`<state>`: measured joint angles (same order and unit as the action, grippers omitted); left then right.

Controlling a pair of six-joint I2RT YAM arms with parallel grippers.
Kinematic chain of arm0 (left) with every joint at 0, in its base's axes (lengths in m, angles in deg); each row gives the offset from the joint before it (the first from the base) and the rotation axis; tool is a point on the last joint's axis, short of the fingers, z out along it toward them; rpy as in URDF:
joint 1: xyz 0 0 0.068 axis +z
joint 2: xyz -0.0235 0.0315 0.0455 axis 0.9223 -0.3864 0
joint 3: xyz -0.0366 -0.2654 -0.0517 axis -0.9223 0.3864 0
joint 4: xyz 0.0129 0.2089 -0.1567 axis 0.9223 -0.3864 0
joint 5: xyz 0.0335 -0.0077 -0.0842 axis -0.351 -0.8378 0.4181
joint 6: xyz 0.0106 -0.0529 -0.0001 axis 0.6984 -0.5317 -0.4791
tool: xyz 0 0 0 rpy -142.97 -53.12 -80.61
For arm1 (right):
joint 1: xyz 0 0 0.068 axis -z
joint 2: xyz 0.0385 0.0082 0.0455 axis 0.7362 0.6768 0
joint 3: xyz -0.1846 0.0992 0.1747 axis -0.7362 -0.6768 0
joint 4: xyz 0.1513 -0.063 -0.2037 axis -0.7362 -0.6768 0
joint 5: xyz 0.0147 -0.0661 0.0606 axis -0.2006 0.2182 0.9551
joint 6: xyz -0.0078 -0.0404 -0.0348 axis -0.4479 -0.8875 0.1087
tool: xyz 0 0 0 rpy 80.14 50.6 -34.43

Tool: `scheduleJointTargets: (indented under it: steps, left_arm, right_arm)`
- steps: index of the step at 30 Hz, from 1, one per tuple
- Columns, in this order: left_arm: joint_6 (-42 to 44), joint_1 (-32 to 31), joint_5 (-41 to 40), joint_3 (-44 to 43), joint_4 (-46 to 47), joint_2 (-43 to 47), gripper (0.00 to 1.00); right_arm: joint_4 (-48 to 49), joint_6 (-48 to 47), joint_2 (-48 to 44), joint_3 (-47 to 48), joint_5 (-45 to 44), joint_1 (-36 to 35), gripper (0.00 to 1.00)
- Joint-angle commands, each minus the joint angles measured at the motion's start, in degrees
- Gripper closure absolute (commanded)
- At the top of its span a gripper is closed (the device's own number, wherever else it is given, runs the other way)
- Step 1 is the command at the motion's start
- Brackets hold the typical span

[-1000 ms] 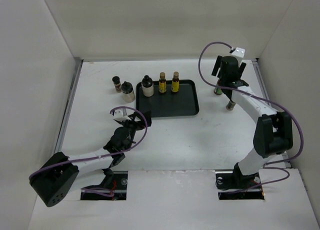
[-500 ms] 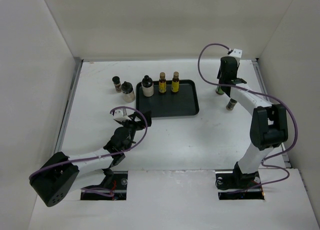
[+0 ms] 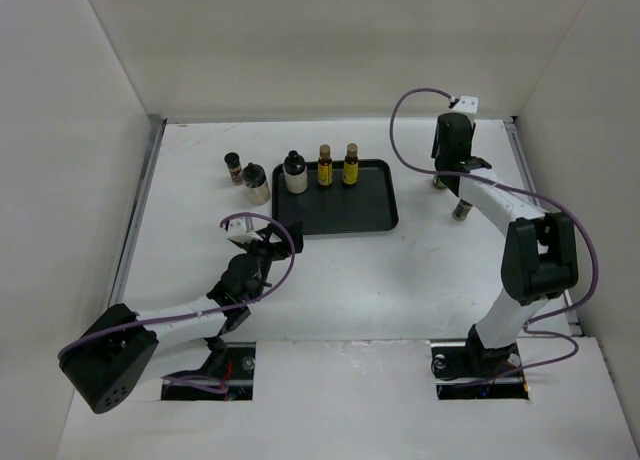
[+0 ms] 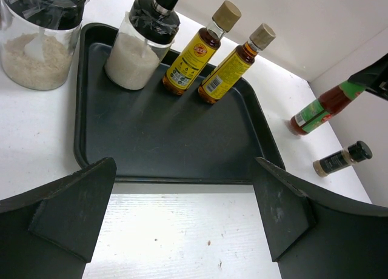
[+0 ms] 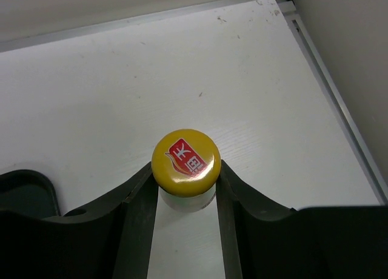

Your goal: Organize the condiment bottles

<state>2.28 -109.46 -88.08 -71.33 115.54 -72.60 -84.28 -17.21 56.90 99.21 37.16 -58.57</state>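
Observation:
I will next lift the red bottle over the tray's rim with my right gripper, then lower and release it in the tray's far corner [image 3: 373, 176] [image 5: 23, 196], where there is room beside the yellow-labelled bottles.
Two slim yellow-labelled bottles [image 4: 197, 51] [image 4: 236, 63] and a white black-capped bottle [image 4: 142, 42] stand along the far edge of the black tray [image 4: 170, 139]. Left of the tray stand a squat beige jar [image 3: 256, 183] and a dark shaker [image 3: 232, 166]. My right gripper [image 5: 185, 170] is shut on the orange-yellow cap of the red bottle [image 4: 321, 106], which stands on the table right of the tray. Another dark shaker [image 3: 462, 211] stands just in front of it. My left gripper [image 4: 188, 218] hangs open at the tray's near edge, holding nothing.
White walls enclose the table on three sides, and a metal rail [image 5: 339, 118] runs along the right edge close to the red bottle. The near half of the tray [image 3: 350, 212] carries nothing.
My right gripper has turned and closed its fingers on the red bottle's cap. The left arm and the other bottles have not moved.

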Motion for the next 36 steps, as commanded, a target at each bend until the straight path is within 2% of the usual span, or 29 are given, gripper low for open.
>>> scheduleJointTargets:
  steps: [1,8,14,21,29,33,36]
  left_arm:
    - [-0.4,-0.5,0.5,-1.0,3.2,0.0,0.04]
    - [-0.4,-0.5,0.5,-1.0,3.2,0.0,0.04]
    - [-0.4,-0.5,0.5,-0.9,3.2,0.5,0.04]
    - [-0.4,-0.5,0.5,-0.8,3.2,0.5,0.04]
    - [-0.4,-0.4,0.5,-0.9,3.2,0.0,0.04]
    - [-0.4,-0.2,0.5,-0.9,3.2,0.2,0.04]
    - [-0.2,-0.1,0.2,-1.4,2.5,-0.1,0.04]
  right_arm:
    - [8.4,-1.5,-8.2,1.9,-1.6,-3.3,0.68]
    - [9.4,-0.4,-8.3,3.4,-1.0,-10.1,0.67]
    - [10.5,2.5,-2.4,7.3,2.0,-14.5,0.67]
    - [10.5,3.5,2.2,10.7,2.1,-16.6,0.66]
    - [13.6,4.4,5.4,9.7,1.7,-18.1,0.65]
    - [14.7,4.4,6.2,8.0,1.1,-19.4,0.61]
    - [16.1,4.5,6.1,6.4,0.7,-19.8,0.51]
